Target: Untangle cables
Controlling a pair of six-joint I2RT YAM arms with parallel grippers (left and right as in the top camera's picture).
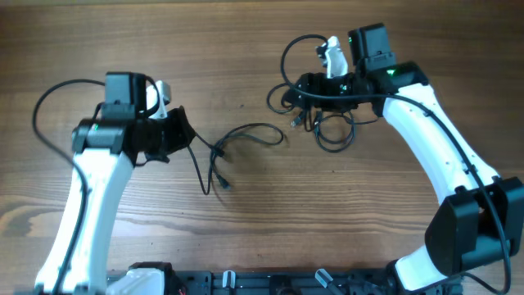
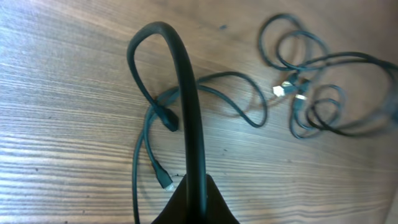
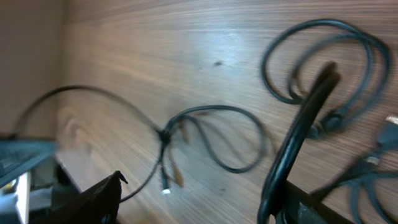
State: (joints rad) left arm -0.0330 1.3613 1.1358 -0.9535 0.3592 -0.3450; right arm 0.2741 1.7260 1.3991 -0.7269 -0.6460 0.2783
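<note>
The loose cable's knot (image 1: 217, 151) (image 3: 164, 135) lies below my right gripper and to its left in the overhead view, so next I cross that way and descend where the cable's parts gather.
One thin black cable (image 1: 254, 129) lies loose at the table's middle, with a knot and plug ends (image 1: 221, 183) hanging toward the front. My left gripper (image 1: 184, 135) is at its left end. In the left wrist view the jaws (image 2: 193, 205) are shut on a black cable (image 2: 186, 81) that arches up and ends in a plug by the knot. A tangled bundle of cables (image 1: 332, 123) lies at the back right under my right gripper (image 1: 315, 86). In the right wrist view the fingers (image 3: 199, 193) are wide apart. A black cord (image 3: 298, 130) runs past the right finger, and coils (image 3: 317, 23) lie beyond.
The wooden table (image 1: 246, 238) runs under both arms. The left arm's own wire (image 1: 49, 94) loops out at the far left. The arm bases (image 1: 270, 283) stand along the front edge.
</note>
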